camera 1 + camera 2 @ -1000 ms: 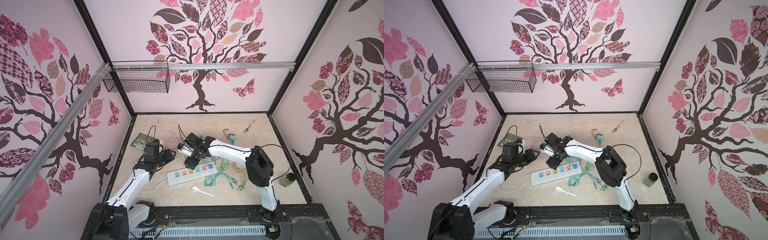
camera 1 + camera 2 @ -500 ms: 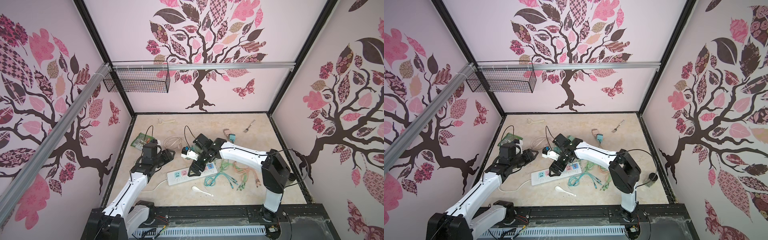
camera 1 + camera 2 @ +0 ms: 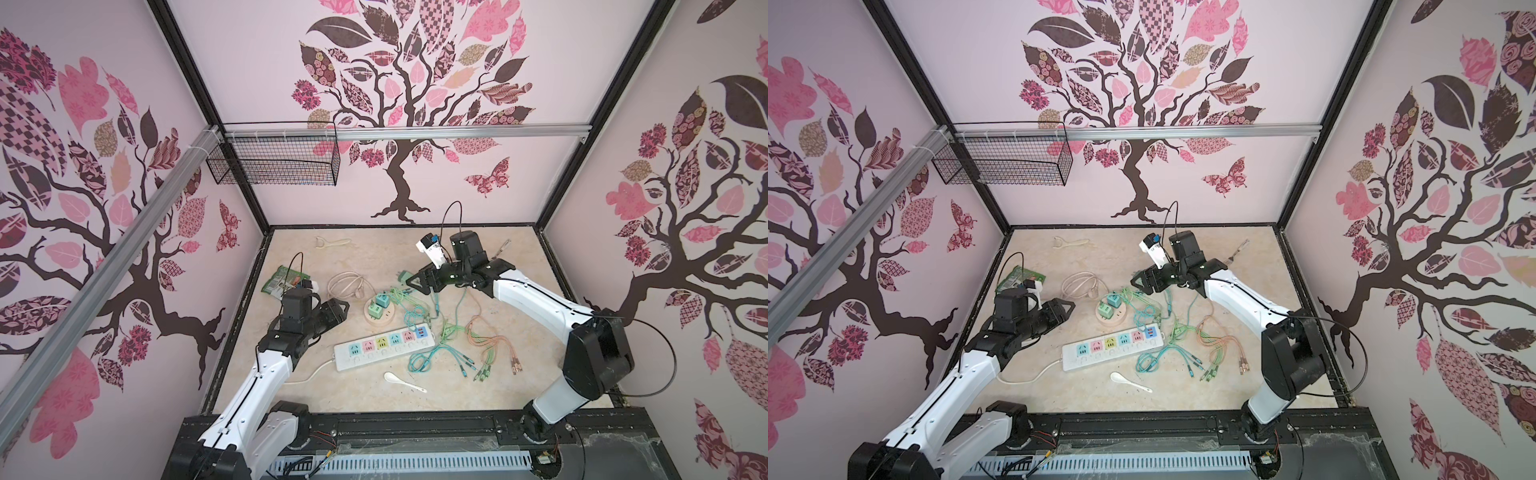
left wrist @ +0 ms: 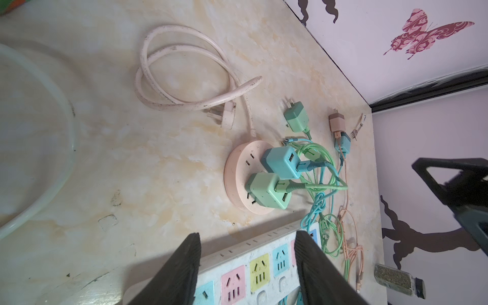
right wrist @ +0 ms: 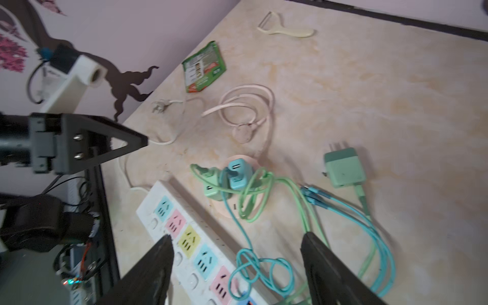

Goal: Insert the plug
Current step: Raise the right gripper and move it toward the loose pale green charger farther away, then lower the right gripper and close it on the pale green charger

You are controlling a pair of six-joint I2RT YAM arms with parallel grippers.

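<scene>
I need to lower my right gripper outward past the cables next, fingers astride the pale green charger's body (image 3: pixel 404 276) (image 5: pixel 345 169), which lies loose and flat beyond them, prongs bare.
A white power strip (image 3: pixel 384 343) with coloured sockets lies near the table's middle. Behind it sits a round pink socket hub (image 3: pixel 380 319) with a blue and a green cube charger plugged in. A loose pale green charger plug (image 5: pixel 343 167) lies flat on the table beyond the hub, prongs bare. A pink three-pin plug (image 4: pixel 227 118) lies by its coiled cord. My left gripper (image 4: pixel 247 235) hovers open over the strip (image 4: pixel 253 269), holding nothing. My right gripper (image 5: pixel 237 237) hangs open and empty above the strip's far end and the cables, near the green charger (image 3: pixel 402 276).
Tangled green, teal and orange cables (image 3: pixel 478 345) spread right of the strip. A white spoon (image 3: pixel 399 379) lies in front of it. A green packet (image 3: pixel 282 282) is at the left wall, a peeler (image 3: pixel 330 242) and fork (image 3: pixel 503 246) at the back, a spice jar (image 4: pixel 398 280) at the right.
My right gripper has drawn back from over the round hub toward the back right and risen. The left gripper's jaws have opened wider and it has shifted slightly left and to the front.
</scene>
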